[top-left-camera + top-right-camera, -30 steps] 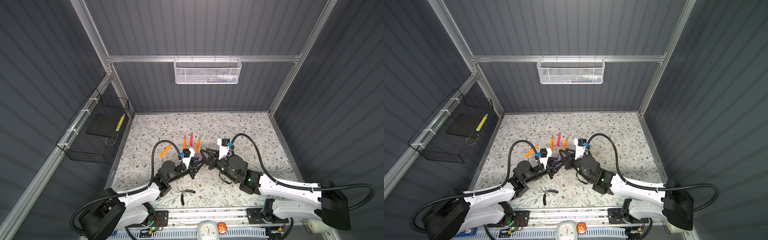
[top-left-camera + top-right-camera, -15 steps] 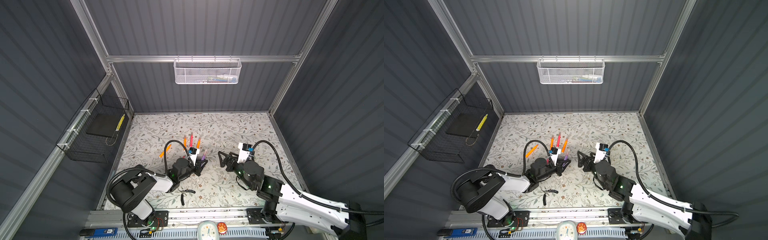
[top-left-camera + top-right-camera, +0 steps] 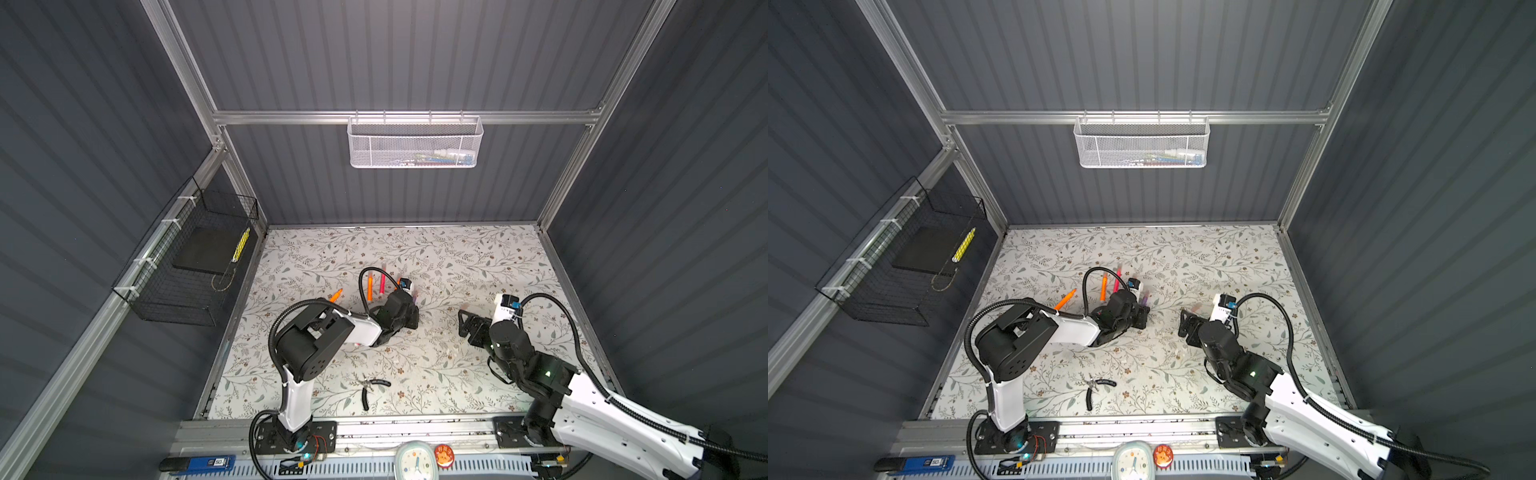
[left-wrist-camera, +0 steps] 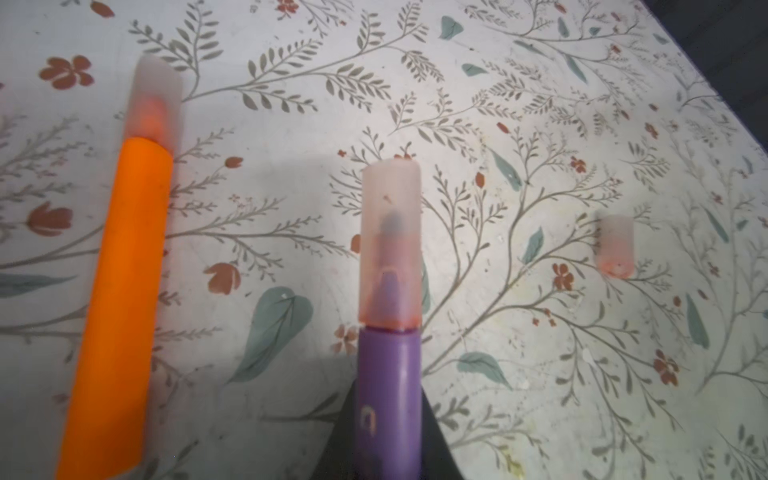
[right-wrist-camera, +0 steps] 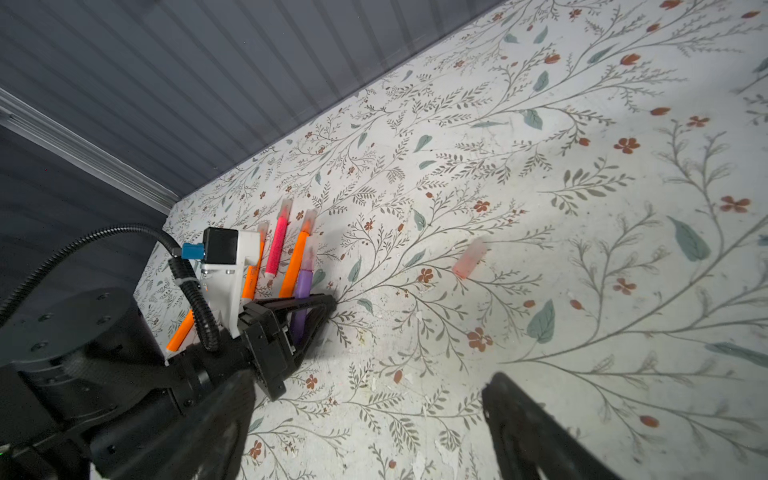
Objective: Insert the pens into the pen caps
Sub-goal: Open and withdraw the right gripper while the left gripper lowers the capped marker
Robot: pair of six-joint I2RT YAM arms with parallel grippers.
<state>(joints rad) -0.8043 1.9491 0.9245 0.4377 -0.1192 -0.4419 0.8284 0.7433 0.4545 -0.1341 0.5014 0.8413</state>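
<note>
My left gripper should carry the purple pen (image 4: 388, 386) outward to bare mat (image 4: 308, 152) beside the orange pen's cap next and let go of it there, because the purple pen is capped.
My left gripper (image 4: 388, 449) is shut on a purple pen (image 4: 388, 386) whose tip sits inside a translucent pale-pink pen cap (image 4: 390, 245); the pen lies low over the floral mat. Beside it lies an orange pen (image 4: 124, 291) with its own cap (image 4: 156, 99). In the right wrist view the purple pen (image 5: 303, 286) lies in a row with two orange pens (image 5: 297, 262) and a pink pen (image 5: 276, 245), all capped. One loose pen cap (image 5: 468, 259) lies apart on the mat. My right gripper (image 5: 370, 415) stands open and empty, well right of the left gripper (image 3: 409, 320).
Black-handled pliers (image 3: 370, 388) lie near the front edge. Another orange pen (image 3: 336, 295) lies left of the row. A white mesh basket (image 3: 415, 143) hangs on the back wall and a black wire basket (image 3: 191, 266) on the left wall.
The right gripper opened, let go at the purple pen and drew back to the right. The left arm carried the capped purple pen back and down beside the row of pens.
</note>
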